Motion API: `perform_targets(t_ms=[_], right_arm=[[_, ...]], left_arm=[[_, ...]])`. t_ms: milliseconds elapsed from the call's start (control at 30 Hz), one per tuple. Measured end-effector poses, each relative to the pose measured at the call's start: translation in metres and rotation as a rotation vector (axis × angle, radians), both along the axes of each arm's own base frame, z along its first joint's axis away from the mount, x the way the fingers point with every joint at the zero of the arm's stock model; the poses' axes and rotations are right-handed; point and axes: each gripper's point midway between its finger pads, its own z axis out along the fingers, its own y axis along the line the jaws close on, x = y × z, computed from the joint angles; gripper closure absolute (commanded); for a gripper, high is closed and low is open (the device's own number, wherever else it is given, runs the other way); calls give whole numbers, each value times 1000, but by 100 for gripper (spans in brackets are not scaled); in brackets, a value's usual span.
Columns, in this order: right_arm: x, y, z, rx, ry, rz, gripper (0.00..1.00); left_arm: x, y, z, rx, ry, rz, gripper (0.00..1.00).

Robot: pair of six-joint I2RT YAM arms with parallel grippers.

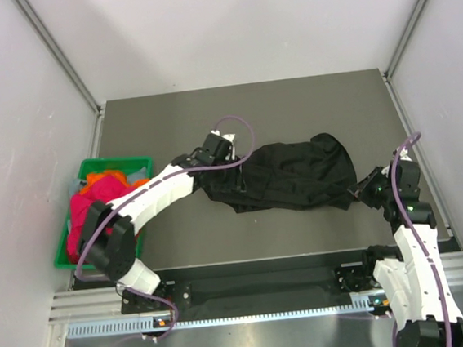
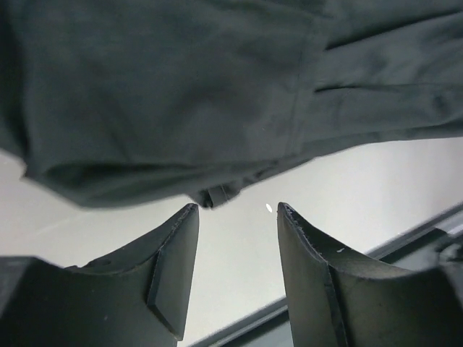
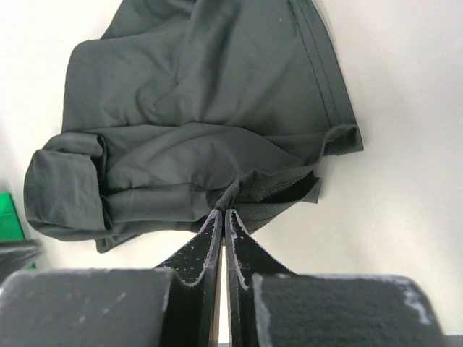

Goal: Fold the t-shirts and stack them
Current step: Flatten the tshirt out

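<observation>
The folded flap's hem (image 1: 255,174) (image 2: 295,119) is below my left gripper and to its right in the top view. My left gripper will go down that way onto this exposed hem.
A black t-shirt (image 1: 293,174) lies crumpled in the middle of the table. My right gripper (image 1: 363,191) is shut on its near right edge; in the right wrist view the closed fingertips (image 3: 224,214) pinch a fold of the black t-shirt (image 3: 195,123). My left gripper (image 1: 213,155) is open at the shirt's left end, holding nothing; in the left wrist view its fingers (image 2: 177,246) stand apart just below the black t-shirt (image 2: 181,94) lying on the table, with a small label (image 2: 217,196) at its edge. Red, magenta and orange shirts (image 1: 95,205) lie piled in the bin.
A green plastic bin (image 1: 72,238) stands at the table's left edge beside the left arm. The dark table (image 1: 250,114) is bounded by white walls with metal rails at the sides and back.
</observation>
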Motion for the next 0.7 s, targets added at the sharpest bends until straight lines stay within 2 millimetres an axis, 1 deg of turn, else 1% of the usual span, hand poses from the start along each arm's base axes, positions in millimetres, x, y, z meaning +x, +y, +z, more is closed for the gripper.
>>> perform_targets(t_ms=[67, 133, 200, 267, 333, 433, 533, 600, 633, 667, 700], right_arm=[[1, 0, 1, 0, -4, 4, 100], [3, 0, 1, -2, -8, 9, 100], [4, 1, 1, -2, -12, 13, 100], [6, 1, 2, 0, -17, 17, 100], [7, 1, 3, 1, -22, 18, 100], [10, 1, 5, 0, -35, 20, 100], [11, 1, 5, 1, -38, 21, 100], [12, 1, 5, 1, -38, 21, 100], [13, 1, 5, 1, -38, 21, 100], [13, 1, 4, 1, -37, 21, 100], [14, 1, 2, 2, -35, 22, 100]], left_arm=[[-1, -8, -19, 23, 35, -27, 47], [0, -14, -33, 60, 52, -50, 46], [6, -27, -42, 105, 47, -79, 46], [13, -43, -45, 131, 22, -107, 44], [17, -55, -47, 143, -1, -124, 43], [16, -63, -51, 159, -14, -138, 42], [22, -66, -57, 178, -15, -135, 43], [29, -70, -63, 194, -19, -131, 46], [35, -72, -62, 202, -27, -128, 52], [36, -73, -69, 212, -19, -128, 52], [40, -74, -72, 221, -21, -127, 68]])
